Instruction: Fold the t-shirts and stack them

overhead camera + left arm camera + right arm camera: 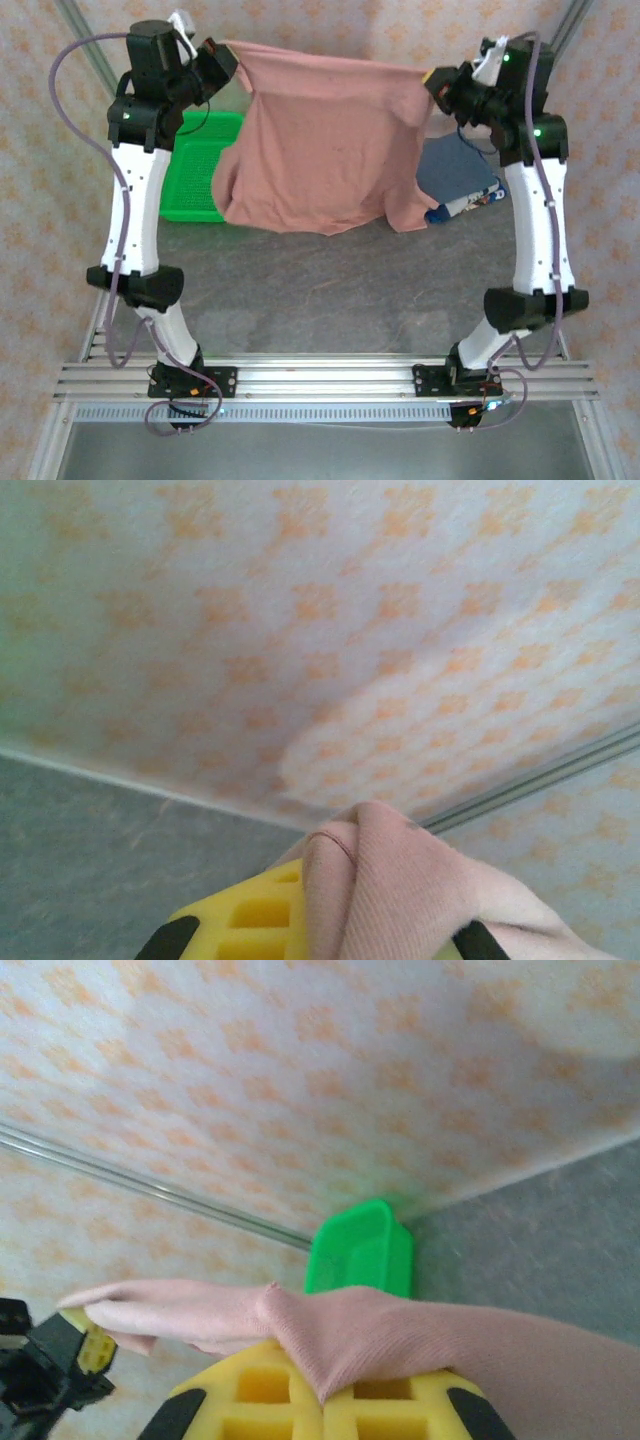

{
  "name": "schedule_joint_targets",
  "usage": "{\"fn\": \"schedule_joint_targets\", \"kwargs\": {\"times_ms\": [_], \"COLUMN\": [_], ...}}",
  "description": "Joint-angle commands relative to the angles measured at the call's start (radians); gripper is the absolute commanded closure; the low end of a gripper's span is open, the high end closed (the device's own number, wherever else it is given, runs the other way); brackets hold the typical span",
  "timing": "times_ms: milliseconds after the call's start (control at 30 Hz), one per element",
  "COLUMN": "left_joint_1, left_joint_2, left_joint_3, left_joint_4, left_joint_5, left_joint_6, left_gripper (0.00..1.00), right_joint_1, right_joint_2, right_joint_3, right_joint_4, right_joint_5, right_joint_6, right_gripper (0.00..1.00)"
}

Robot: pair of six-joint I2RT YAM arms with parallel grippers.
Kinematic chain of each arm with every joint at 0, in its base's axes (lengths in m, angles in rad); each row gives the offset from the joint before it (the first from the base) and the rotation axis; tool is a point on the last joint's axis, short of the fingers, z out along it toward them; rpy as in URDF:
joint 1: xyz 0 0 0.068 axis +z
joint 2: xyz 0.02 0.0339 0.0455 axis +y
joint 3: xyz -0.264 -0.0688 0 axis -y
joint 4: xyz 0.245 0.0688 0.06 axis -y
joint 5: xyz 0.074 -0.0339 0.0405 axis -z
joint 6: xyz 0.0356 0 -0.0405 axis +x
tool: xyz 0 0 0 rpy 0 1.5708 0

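The left gripper moves back and down over the table's open middle part (372, 280) next and releases the shirt's corner, as the table before the hanging shirt's hem lies bare.
A salmon-pink t-shirt (320, 140) hangs spread in the air between both arms, its lower hem near the table. My left gripper (222, 52) is shut on the shirt's upper left corner, and pink cloth (390, 880) bunches between its yellow fingers (250, 920). My right gripper (436, 78) is shut on the upper right corner, where the cloth (400, 1335) drapes over its yellow fingers (260, 1400). A slate-blue t-shirt (455, 168) lies folded on the table at the back right, partly behind the hanging shirt.
A green mesh basket (195, 165) stands at the back left of the table (330, 290), partly behind the pink shirt; it shows too in the right wrist view (362, 1248). A small blue-and-white item (465, 205) lies by the blue shirt. A patterned wall backs the table.
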Motion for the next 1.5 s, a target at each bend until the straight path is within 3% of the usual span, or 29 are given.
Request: {"fn": "schedule_joint_targets", "kwargs": {"times_ms": [0, 133, 300, 433, 567, 700, 767, 900, 1000, 1233, 1400, 1467], "left_joint_1": [0.034, 0.073, 0.09, 0.09, 0.072, 0.01, -0.06, -0.259, -0.38, -0.576, -0.701, -0.736], "left_joint_2": [0.111, 0.154, 0.11, 0.005, -0.238, -0.518, -0.607, -0.71, -0.746, -0.602, -0.358, -0.256], "left_joint_3": [0.196, 0.272, 0.25, 0.13, -0.31, -0.863, -1.087, -1.418, -1.554, -1.622, -1.459, -1.381], "left_joint_4": [-0.001, 0.087, 0.06, -0.017, 0.036, 0.138, 0.177, 0.268, 0.317, 0.426, 0.463, 0.491], "left_joint_5": [0.035, 0.092, 0.131, 0.145, 0.186, 0.157, 0.162, 0.099, 0.029, 0.021, 0.113, 0.193], "left_joint_6": [-0.078, -0.159, -0.087, 0.024, 0.078, 0.086, 0.061, -0.039, -0.095, -0.144, -0.096, -0.077], "left_gripper": [1.0, 1.0, 1.0, 1.0, 1.0, 1.0, 1.0, 1.0, 1.0, 1.0, 1.0, 0.91], "right_joint_1": [-0.039, -0.063, -0.083, -0.087, -0.087, -0.088, -0.096, -0.142, -0.192, -0.277, -0.311, -0.317], "right_joint_2": [0.119, 0.247, 0.23, 0.161, -0.017, -0.284, -0.355, -0.379, -0.351, -0.233, -0.148, -0.107], "right_joint_3": [0.197, 0.424, 0.418, 0.363, 0.04, -0.503, -0.687, -0.893, -0.948, -0.965, -0.904, -0.869], "right_joint_4": [0.074, 0.077, 0.073, -0.116, -0.289, -0.209, -0.193, -0.18, -0.188, -0.145, -0.133, -0.13], "right_joint_5": [-0.075, -0.119, -0.152, -0.152, -0.09, 0.061, 0.131, 0.209, 0.279, 0.427, 0.565, 0.626], "right_joint_6": [0.088, 0.15, 0.131, -0.032, -0.218, -0.285, -0.306, -0.341, -0.36, -0.374, -0.381, -0.388], "right_gripper": [1.0, 1.0, 1.0, 1.0, 1.0, 1.0, 1.0, 1.0, 1.0, 1.0, 1.0, 0.98]}}
